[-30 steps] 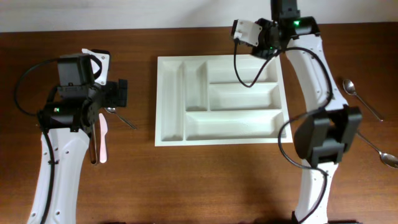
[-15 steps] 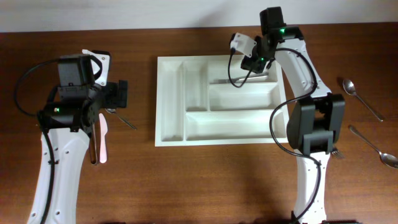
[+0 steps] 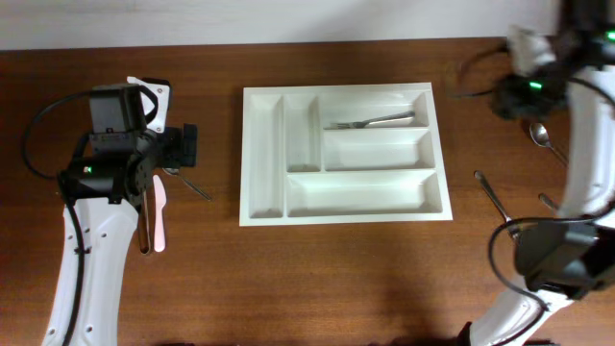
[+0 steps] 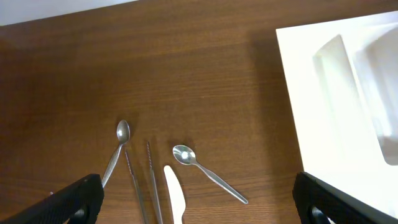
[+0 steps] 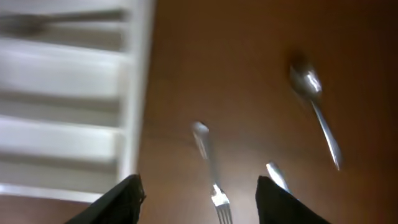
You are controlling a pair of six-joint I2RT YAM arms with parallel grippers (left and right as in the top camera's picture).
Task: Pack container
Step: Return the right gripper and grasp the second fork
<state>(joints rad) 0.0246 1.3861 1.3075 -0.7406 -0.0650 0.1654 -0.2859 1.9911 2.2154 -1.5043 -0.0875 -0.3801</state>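
The fork beside the container is still outside the container's sections, so next I need to lower my right gripper back onto the handle of the fork (image 3: 492, 197) (image 5: 206, 154).
The container (image 3: 263, 154) is a white compartmented tray in the middle of the table. A metal fork (image 3: 375, 121) lies in its top long compartment. My right gripper (image 3: 506, 96) is blurred, off the tray's right edge. In the right wrist view it (image 5: 199, 183) stands open and empty above bare table, with the container (image 5: 134, 93) to its left, another fork (image 5: 211, 180) under it and a spoon (image 5: 314, 106) further off. My left gripper (image 3: 189, 146) hovers wide open left of the container (image 4: 329, 112), over loose cutlery (image 4: 208, 174).
Left of the tray lie a white plastic knife (image 3: 159, 216), a small spoon (image 3: 187, 181) and thin metal pieces (image 4: 140, 186). On the right lie a fork (image 3: 492, 197), a spoon (image 3: 543, 139) and another utensil (image 3: 548, 202).
My right gripper opened over the tray's top long compartment, left the fork lying there, and swung away to the right. The left arm has not moved.
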